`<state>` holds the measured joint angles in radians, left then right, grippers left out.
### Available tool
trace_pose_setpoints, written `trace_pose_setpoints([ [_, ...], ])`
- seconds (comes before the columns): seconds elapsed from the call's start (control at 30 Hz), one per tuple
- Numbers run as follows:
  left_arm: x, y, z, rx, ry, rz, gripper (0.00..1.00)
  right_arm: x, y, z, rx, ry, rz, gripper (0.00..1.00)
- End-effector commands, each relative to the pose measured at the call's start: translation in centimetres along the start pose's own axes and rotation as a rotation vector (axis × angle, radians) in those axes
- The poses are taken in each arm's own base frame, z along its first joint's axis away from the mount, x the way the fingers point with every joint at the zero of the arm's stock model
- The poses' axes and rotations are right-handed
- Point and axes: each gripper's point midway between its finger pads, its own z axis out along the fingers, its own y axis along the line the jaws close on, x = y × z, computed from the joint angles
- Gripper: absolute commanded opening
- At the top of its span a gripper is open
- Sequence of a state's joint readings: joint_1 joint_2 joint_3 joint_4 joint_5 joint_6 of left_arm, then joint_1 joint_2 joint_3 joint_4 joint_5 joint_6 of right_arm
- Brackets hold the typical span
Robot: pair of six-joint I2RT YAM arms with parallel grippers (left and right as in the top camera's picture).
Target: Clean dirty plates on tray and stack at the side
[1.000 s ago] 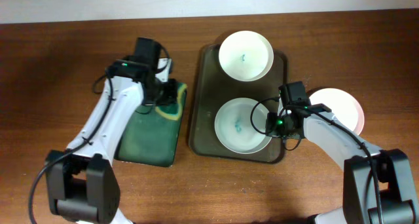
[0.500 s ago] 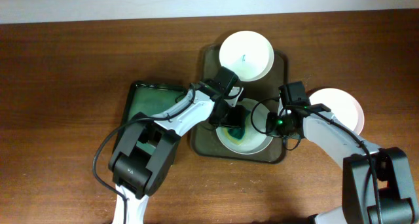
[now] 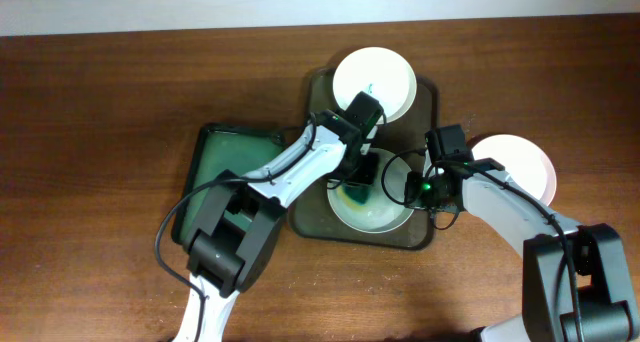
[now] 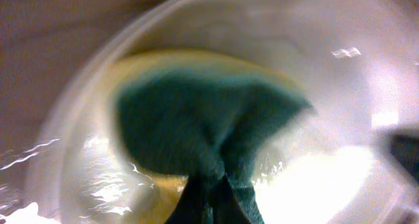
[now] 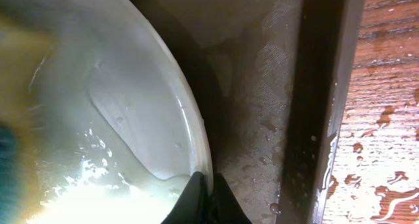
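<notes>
Next, my right gripper lifts the near plate over and releases it, since the third white plate lies beside the tray, to the gripper's right in the overhead view.
The dark olive-brown tray holds two white plates. The near plate is under both grippers. My left gripper is shut on a green and yellow sponge and presses it onto this plate; in the left wrist view the sponge covers the plate's middle. My right gripper is shut on the plate's right rim. The far plate has a small teal smudge. A third white plate lies on the table right of the tray.
A smaller dark green tray lies left of the big tray, with no sponge in it. The wet wooden table shows beside the tray's raised rim in the right wrist view.
My left arm has swung from the green tray to the near plate with the sponge, which now rubs a little further right. The right gripper has stayed on the rim.
</notes>
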<state>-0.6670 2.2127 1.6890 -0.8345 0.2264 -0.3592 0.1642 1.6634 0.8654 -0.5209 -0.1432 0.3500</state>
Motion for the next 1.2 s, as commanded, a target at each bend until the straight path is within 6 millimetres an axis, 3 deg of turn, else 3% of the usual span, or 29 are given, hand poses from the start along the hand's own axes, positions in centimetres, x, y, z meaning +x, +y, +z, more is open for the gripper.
trace_pose_setpoints([
  [0.0, 3.2, -9.4, 0.9, 0.519, 0.168, 0.141, 0.00, 1.8, -1.1, 1.3, 0.042, 0.060, 0.004, 0.04],
  [0.07, 3.7, -10.1, 0.5, 0.565, 0.185, 0.155, 0.00, 1.8, -1.1, 1.3, 0.042, 0.061, 0.005, 0.04],
  [0.17, 3.0, -7.5, 1.4, 0.443, 0.165, 0.125, 0.00, 1.8, -1.1, 1.3, 0.042, 0.060, 0.004, 0.04],
  [0.23, 2.4, -0.6, 2.6, 0.117, 0.140, 0.066, 0.00, 1.8, -1.1, 1.3, 0.042, 0.060, 0.004, 0.04],
  [0.3, 2.1, 5.4, 2.0, -0.168, 0.122, -0.006, 0.00, 1.8, -1.1, 1.3, 0.042, 0.060, 0.004, 0.04],
  [0.37, 1.7, 9.8, -0.1, -0.386, 0.100, -0.039, 0.00, 1.8, -1.1, 1.3, 0.042, 0.060, 0.004, 0.04],
  [0.4, 1.5, 10.8, -0.8, -0.441, 0.091, -0.051, 0.00, 1.8, -1.1, 1.3, 0.042, 0.060, 0.004, 0.04],
  [0.53, 0.0, 12.6, -4.5, -0.603, 0.050, -0.035, 0.00, 1.9, -1.1, 1.3, 0.044, 0.064, 0.005, 0.04],
  [0.67, -1.1, 10.8, -7.8, -0.570, 0.039, -0.036, 0.00, 1.9, -1.1, 1.3, 0.044, 0.064, 0.005, 0.04],
  [0.77, -1.7, 10.1, -11.8, -0.534, 0.019, -0.056, 0.00, 1.9, -1.1, 1.3, 0.044, 0.063, 0.004, 0.05],
  [0.83, -1.5, 11.2, -14.4, -0.538, -0.003, -0.089, 0.00, 1.9, -1.1, 1.3, 0.044, 0.062, 0.002, 0.04],
  [0.87, -1.2, 12.9, -15.9, -0.553, -0.004, -0.128, 0.00, 1.7, -1.0, 1.3, 0.041, 0.056, -0.016, 0.04],
  [0.97, -0.3, 16.5, -16.3, -0.569, 0.039, -0.213, 0.00, 1.2, -0.8, 0.8, 0.037, 0.047, -0.048, 0.04],
  [1.0, 0.6, 18.5, -15.8, -0.565, 0.076, -0.262, 0.00, 0.4, -0.6, -0.3, 0.046, 0.031, -0.083, 0.04],
  [1.07, 1.9, 20.5, -13.6, -0.498, 0.127, -0.312, 0.00, -1.9, -0.9, -3.7, 0.118, -0.048, -0.088, 0.04],
  [1.17, 2.7, 21.0, -10.4, -0.310, 0.155, -0.323, 0.00, -4.0, -0.9, -7.9, 0.169, -0.155, -0.090, 0.04],
])
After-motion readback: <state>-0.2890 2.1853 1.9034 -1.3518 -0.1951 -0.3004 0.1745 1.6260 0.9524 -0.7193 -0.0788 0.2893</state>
